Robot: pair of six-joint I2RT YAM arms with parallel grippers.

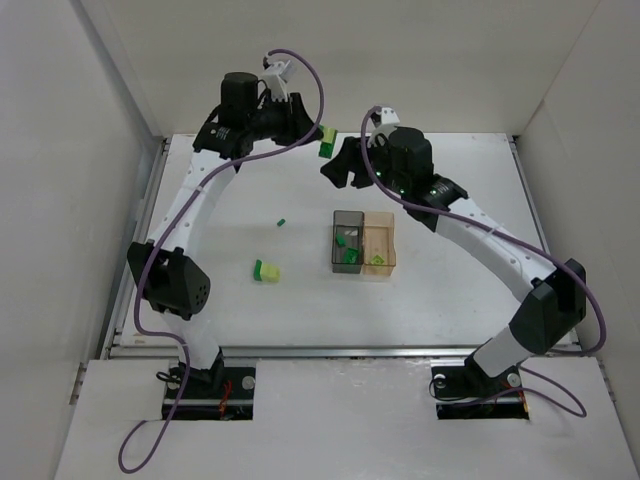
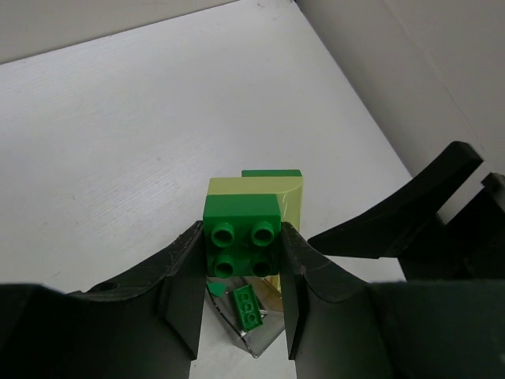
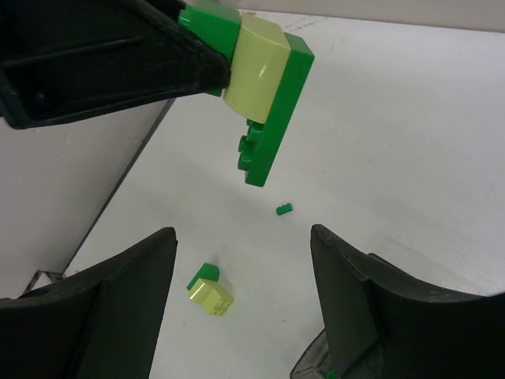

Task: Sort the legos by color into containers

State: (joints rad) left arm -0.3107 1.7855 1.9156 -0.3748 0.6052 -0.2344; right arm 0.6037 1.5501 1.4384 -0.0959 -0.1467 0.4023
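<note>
Next, my left gripper moves back and down over the amber container (image 1: 381, 229), which lies below it and to its right in the top view. It then releases the green brick.
My left gripper (image 1: 308, 128) is raised at the far middle of the table. It is shut on a joined stack of legos (image 1: 327, 141): a dark green brick (image 2: 241, 235), a pale yellow-green brick (image 2: 251, 189) and a dark green plate (image 3: 276, 118). My right gripper (image 1: 338, 166) is open and empty just right of the stack, its fingers (image 3: 357, 292) wide apart. The smoky grey container (image 1: 347, 222) holds dark green legos (image 1: 349, 256). The adjoining amber container (image 1: 381, 229) holds a yellow-green lego (image 1: 377, 260). A tiny dark green lego (image 1: 282, 222) and a yellow-green and green pair (image 1: 266, 271) lie on the table.
White walls close in the table on the left, far and right sides. Both arm bases stand at the near edge. The grey container (image 2: 254, 332) shows below the left jaws, with a green lego (image 2: 248, 306) in it.
</note>
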